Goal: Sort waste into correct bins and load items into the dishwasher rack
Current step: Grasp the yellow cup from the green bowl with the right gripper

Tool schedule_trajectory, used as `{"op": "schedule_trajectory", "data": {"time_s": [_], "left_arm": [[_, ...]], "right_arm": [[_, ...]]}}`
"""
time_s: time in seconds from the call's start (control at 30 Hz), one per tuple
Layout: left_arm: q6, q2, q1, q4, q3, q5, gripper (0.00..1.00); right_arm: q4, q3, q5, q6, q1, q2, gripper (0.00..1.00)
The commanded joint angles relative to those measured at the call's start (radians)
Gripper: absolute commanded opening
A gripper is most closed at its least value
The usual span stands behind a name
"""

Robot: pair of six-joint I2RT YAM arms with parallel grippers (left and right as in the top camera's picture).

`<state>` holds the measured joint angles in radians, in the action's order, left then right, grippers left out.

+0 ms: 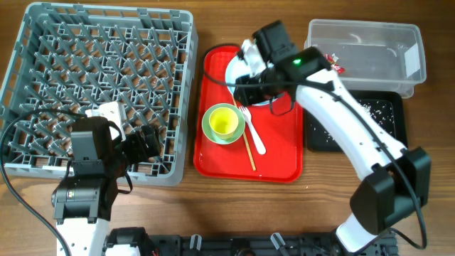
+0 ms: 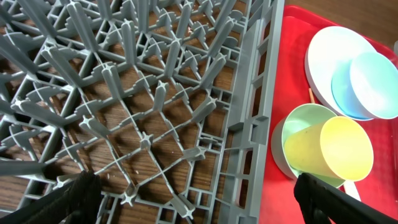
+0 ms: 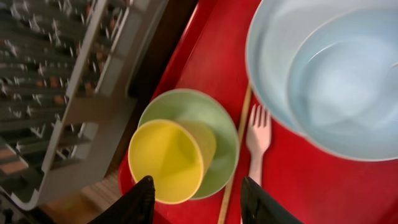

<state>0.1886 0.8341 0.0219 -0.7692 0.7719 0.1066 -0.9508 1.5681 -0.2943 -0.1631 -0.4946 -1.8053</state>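
Observation:
Next I will lower my right gripper back from the plate onto the cup's rim by the fork [image 1: 237, 124] [image 3: 202, 163], since the cup's rim sticks up above the light green bowl.
The grey dishwasher rack [image 1: 99, 85] stands at the left. On the red tray [image 1: 277, 160] the yellow-green cup [image 1: 223, 122] sits in the light green bowl [image 1: 209, 128], beside the white fork [image 1: 254, 135] and the chopsticks [image 1: 249, 148]. The pale blue bowl [image 3: 348, 81] rests on the white plate [image 3: 267, 74]. My right gripper [image 3: 199, 202] is open and empty above the cup [image 3: 168, 158]. My left gripper [image 2: 199, 199] is open and empty over the rack's near right corner [image 2: 249, 124]. The red-and-white wrapper [image 1: 333, 62] lies in the clear tub [image 1: 366, 32]. Rice-like scraps [image 1: 373, 110] lie in the black tray [image 1: 320, 135].
The right arm [image 1: 348, 128] reaches across the black tray and over the plate [image 1: 233, 69]. The rack's wall stands close against the red tray's left rim [image 2: 292, 50]. Cables trail over the rack's near left side [image 1: 28, 124].

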Motion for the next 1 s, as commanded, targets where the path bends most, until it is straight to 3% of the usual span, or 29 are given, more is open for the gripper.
{"op": "schedule_trajectory", "data": {"time_s": [0.0,0.17,0.27,0.4,0.7,0.87,0.97], "left_arm": [[0.005,-0.002,0.007,0.001,0.019,0.016,1.00],[0.005,-0.002,0.007,0.001,0.019,0.016,1.00],[0.005,-0.002,0.007,0.001,0.019,0.016,1.00],[0.005,-0.002,0.007,0.001,0.019,0.016,1.00],[0.006,-0.002,0.007,0.002,0.019,0.037,1.00],[0.013,0.008,0.007,0.113,0.019,0.309,1.00],[0.094,0.043,0.007,0.228,0.019,0.435,1.00]], "right_arm": [[0.000,-0.050,-0.008,-0.073,-0.055,-0.055,0.45],[0.037,-0.101,0.092,-0.163,-0.082,-0.117,0.45],[0.042,-0.103,0.093,-0.175,-0.082,-0.169,0.40],[0.051,-0.102,0.092,-0.183,-0.082,-0.194,0.04],[-0.040,0.048,0.068,-0.175,0.008,-0.044,0.04],[-0.011,0.056,-0.004,-0.180,0.116,0.068,0.04],[0.020,0.055,-0.254,-0.156,0.148,0.062,0.04]]}}
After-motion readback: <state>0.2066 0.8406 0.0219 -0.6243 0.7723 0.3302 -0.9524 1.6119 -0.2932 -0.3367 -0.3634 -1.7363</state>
